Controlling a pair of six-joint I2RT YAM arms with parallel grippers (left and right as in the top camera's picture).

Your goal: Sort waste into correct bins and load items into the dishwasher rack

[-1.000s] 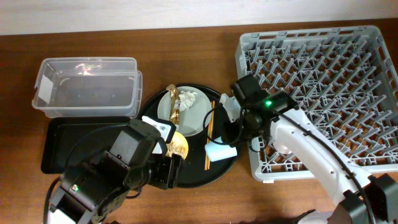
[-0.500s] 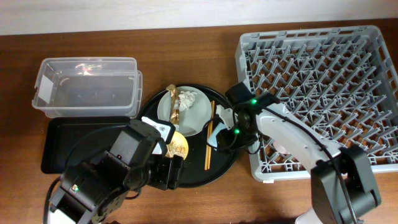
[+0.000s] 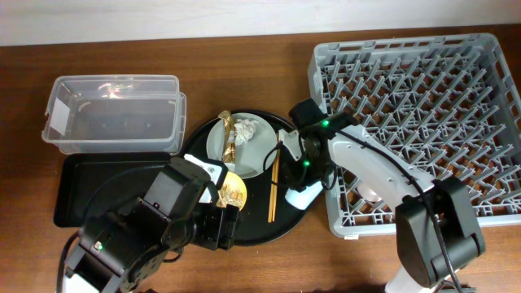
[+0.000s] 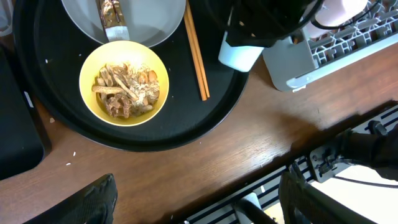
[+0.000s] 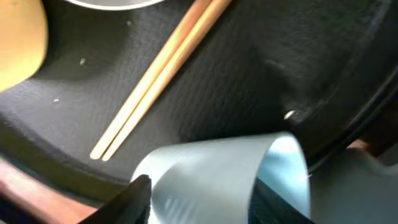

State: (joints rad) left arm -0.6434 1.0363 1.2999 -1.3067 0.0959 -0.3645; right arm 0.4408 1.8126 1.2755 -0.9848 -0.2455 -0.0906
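The cup is past the chopsticks, so my left gripper needs to move next toward the right in the overhead view onto the rim of the light blue cup (image 3: 298,198).
My right gripper (image 3: 299,192) (image 5: 205,193) is open round the light blue cup (image 3: 298,198) (image 5: 217,174), which lies tilted at the right edge of the round black tray (image 3: 252,226). The wooden chopsticks (image 3: 273,183) (image 5: 155,81) lie just left of it. The pale grey plate (image 3: 254,155) holds the gold-brown wrapper (image 3: 229,134) and the white tissue (image 3: 247,126). The yellow bowl (image 4: 87,62) holds brownish food scraps (image 4: 124,90). My left gripper (image 4: 199,182) is open and empty, high over the front left of the round black tray. The grey dishwasher rack (image 3: 423,98) stands at the right.
The clear tub (image 3: 114,114) stands at the back left, with the shallow black tray (image 3: 85,183) in front of it. A pale pink cup (image 4: 344,6) shows in the rack's near corner, partly hidden under my right arm. My left arm (image 3: 155,224) covers the front left.
My right gripper has come down and opened round the light blue cup, and the cup has shifted slightly to the right. The left arm has not moved.
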